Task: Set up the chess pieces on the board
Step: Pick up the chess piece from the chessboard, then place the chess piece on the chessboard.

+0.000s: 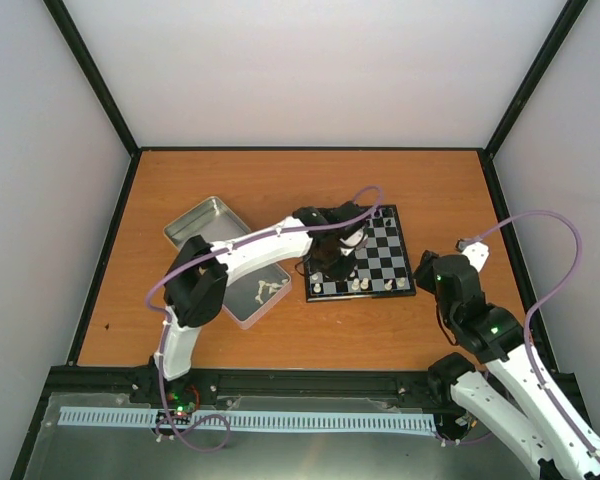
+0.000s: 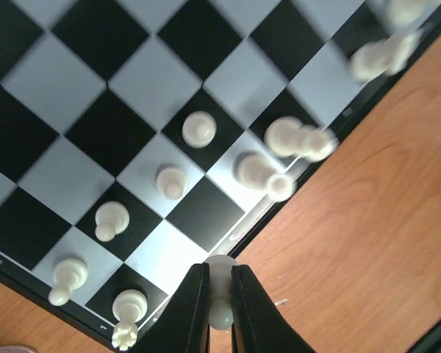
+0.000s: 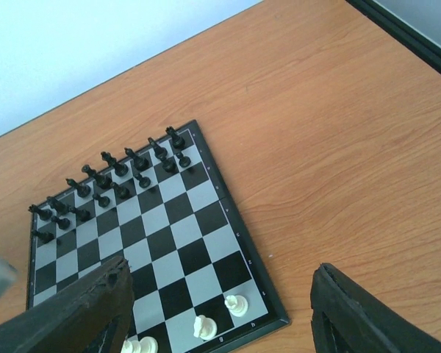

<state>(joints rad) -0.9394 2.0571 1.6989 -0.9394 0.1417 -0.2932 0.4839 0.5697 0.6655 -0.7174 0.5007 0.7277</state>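
I should next move my left gripper to the right in the top view and down, then release its white chess piece on the board's bare light square (image 1: 364, 273) (image 2: 246, 81) where the inner row of white pieces ends.
The board (image 1: 385, 262) lies right of centre on the wooden table. My left gripper (image 1: 332, 266) hovers over its near-left part, shut on a white chess piece (image 2: 222, 290) held above the board's edge (image 2: 264, 220). In the left wrist view several white pieces (image 2: 198, 129) stand on the near rows. My right gripper (image 3: 220, 309) is open and empty, to the right of the board (image 3: 169, 243). Its view shows black pieces (image 3: 106, 180) on the far rows and white pieces (image 3: 237, 304) at the near corner.
A silver tin (image 1: 242, 291) with a few loose white pieces (image 1: 265, 292) sits left of the board. Its lid (image 1: 208, 222) lies behind it. Black rails edge the table.
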